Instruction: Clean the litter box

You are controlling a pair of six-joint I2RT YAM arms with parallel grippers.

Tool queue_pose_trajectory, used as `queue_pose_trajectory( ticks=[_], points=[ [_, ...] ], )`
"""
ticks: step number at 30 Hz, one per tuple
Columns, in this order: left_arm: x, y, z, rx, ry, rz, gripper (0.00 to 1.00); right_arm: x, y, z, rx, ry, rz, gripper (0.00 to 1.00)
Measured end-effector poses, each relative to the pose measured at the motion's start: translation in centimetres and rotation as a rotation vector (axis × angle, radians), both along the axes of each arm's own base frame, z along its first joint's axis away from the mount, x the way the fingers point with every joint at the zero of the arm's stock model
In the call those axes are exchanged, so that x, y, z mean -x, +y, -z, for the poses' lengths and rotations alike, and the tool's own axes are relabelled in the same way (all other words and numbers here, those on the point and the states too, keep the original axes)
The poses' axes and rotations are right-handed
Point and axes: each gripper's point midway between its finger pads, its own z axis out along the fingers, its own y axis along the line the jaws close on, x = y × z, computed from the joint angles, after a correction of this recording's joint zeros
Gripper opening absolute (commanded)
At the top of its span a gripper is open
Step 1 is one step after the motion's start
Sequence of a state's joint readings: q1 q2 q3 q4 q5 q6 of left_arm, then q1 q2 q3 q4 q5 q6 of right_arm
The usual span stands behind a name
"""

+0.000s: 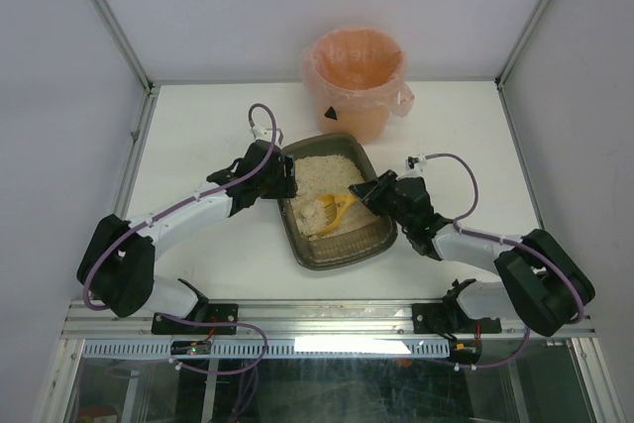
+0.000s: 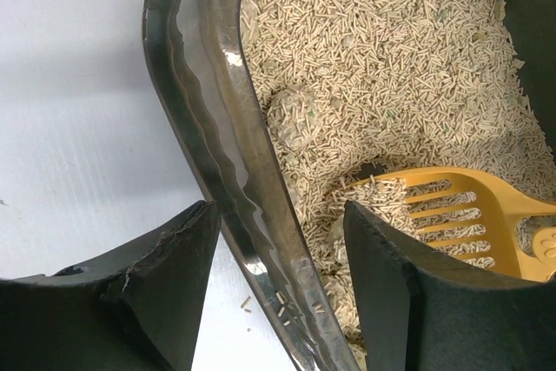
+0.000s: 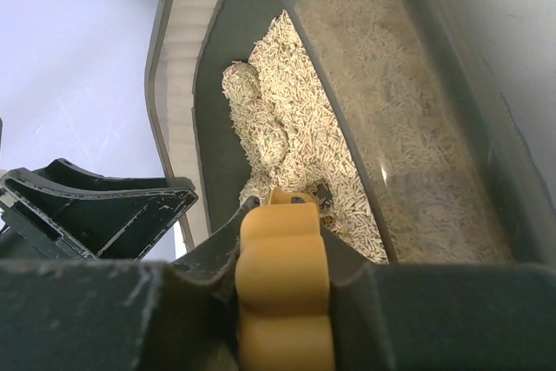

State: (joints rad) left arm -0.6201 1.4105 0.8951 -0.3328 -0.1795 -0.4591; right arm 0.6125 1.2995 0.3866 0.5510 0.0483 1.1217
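Observation:
The litter box's raised rim can prop up the handle. My right gripper should next carry the handle to the right in the top view, across the litter box's side rim (image 1: 390, 220), and then let go of it.
The litter box (image 1: 342, 257) is a dark translucent tray with beige pellet litter, in the middle of the table. My left gripper (image 1: 282, 177) is at its left wall. In the left wrist view that gripper (image 2: 280, 208) stands open astride the rim (image 2: 208, 110), one finger outside and one over the litter, not clamping it. My right gripper (image 1: 369, 193) is shut on the handle of the yellow slotted scoop (image 1: 335, 208), whose blade (image 2: 469, 206) lies in the litter near a clump (image 2: 291, 119). The handle (image 3: 282, 275) fills the right gripper (image 3: 287, 215); two clumps (image 3: 243, 84) lie ahead.
A round bin (image 1: 357, 81) lined with a pink bag stands behind the tray at the back of the table. A few stray pellets (image 2: 248, 303) lie on the white tabletop beside the tray. Metal frame posts (image 1: 109, 17) and white walls enclose the table.

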Motion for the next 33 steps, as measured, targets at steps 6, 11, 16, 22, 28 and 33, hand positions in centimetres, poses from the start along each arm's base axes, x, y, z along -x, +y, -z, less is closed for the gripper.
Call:
queue_pose_trajectory(
  ticks=[6,11,16,22,28,33],
  points=[
    [-0.1,0.2,-0.5,0.008,-0.011,-0.007,0.62,-0.2,-1.2,-0.8,0.015,-0.018,0.022,0.0],
    [-0.3,0.4,-0.8,0.013,-0.019,-0.013,0.62,-0.8,-2.3,-1.8,-0.003,-0.043,0.053,0.0],
    [-0.3,0.4,-0.8,0.012,-0.019,-0.013,0.62,-0.9,-3.2,-2.2,-0.021,-0.052,0.065,0.0],
    [-0.4,0.6,-0.9,0.013,-0.019,-0.02,0.62,-0.9,-4.5,-2.3,-0.07,-0.059,0.078,0.0],
    [-0.4,0.6,-1.2,0.019,-0.026,-0.02,0.62,-0.7,-5.3,-2.9,-0.115,-0.079,0.072,0.0],
    [-0.4,0.6,-1.5,0.026,-0.032,-0.017,0.61,-0.6,-5.4,-3.4,-0.105,-0.106,0.061,0.0]
  ],
)
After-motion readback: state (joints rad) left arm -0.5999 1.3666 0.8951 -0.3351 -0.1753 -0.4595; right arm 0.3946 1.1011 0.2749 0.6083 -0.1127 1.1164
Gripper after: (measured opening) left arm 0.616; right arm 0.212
